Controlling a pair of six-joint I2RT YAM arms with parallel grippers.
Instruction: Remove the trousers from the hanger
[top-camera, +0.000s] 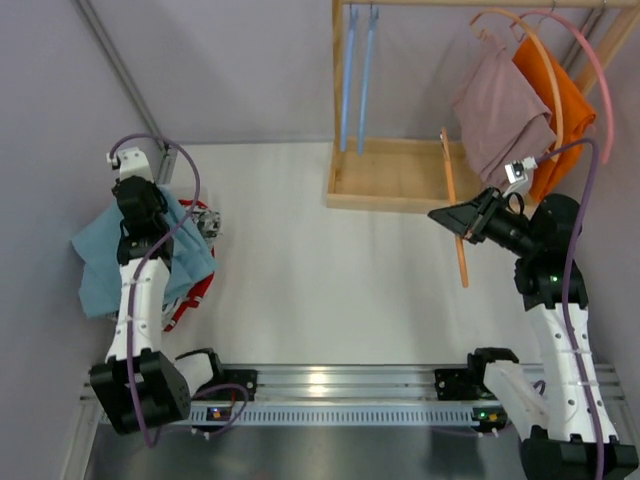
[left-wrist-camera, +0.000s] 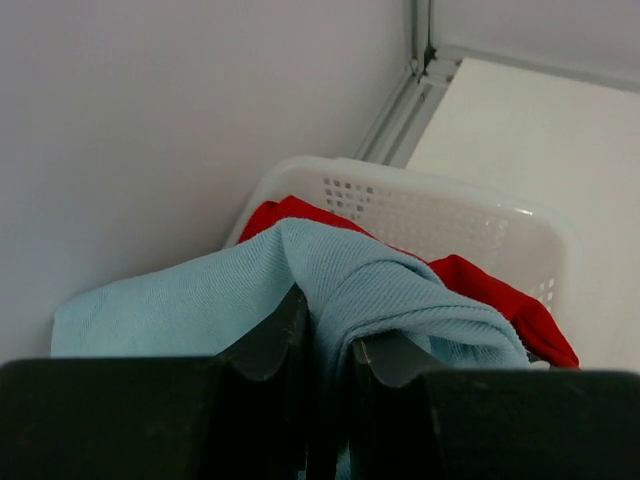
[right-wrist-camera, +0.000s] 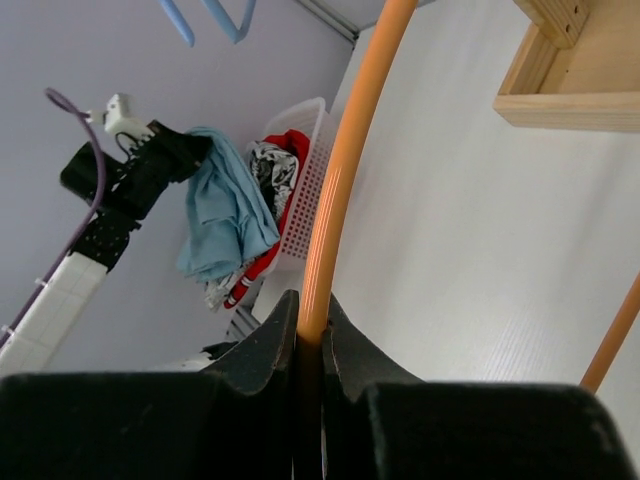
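Note:
I will lift my right gripper outward, take the bare orange hanger (top-camera: 452, 190) onto the bar beside the blue hangers and let go, as that part of the bar is empty.
My left gripper (top-camera: 141, 205) (left-wrist-camera: 325, 330) is shut on a fold of the light blue trousers (top-camera: 100, 262) (left-wrist-camera: 380, 290), holding them over the white basket (left-wrist-camera: 440, 215) at the far left. Red trousers (left-wrist-camera: 500, 300) (top-camera: 190, 295) and a black-printed white pair (top-camera: 207, 220) lie in that basket. My right gripper (top-camera: 458, 217) (right-wrist-camera: 312, 320) is shut on the thin bar of a bare orange hanger (top-camera: 452, 190) (right-wrist-camera: 345, 170) above the table. Dusty mauve trousers (top-camera: 500, 115) and orange trousers (top-camera: 560, 115) hang on the rack at the back right.
A wooden rack with a tray-like base (top-camera: 385, 185) (right-wrist-camera: 570, 70) stands at the back. Two empty blue hangers (top-camera: 357, 75) hang from its rail. A grey wall closes the left side, close behind the basket (right-wrist-camera: 310, 190). White tabletop (top-camera: 320, 280) lies between the arms.

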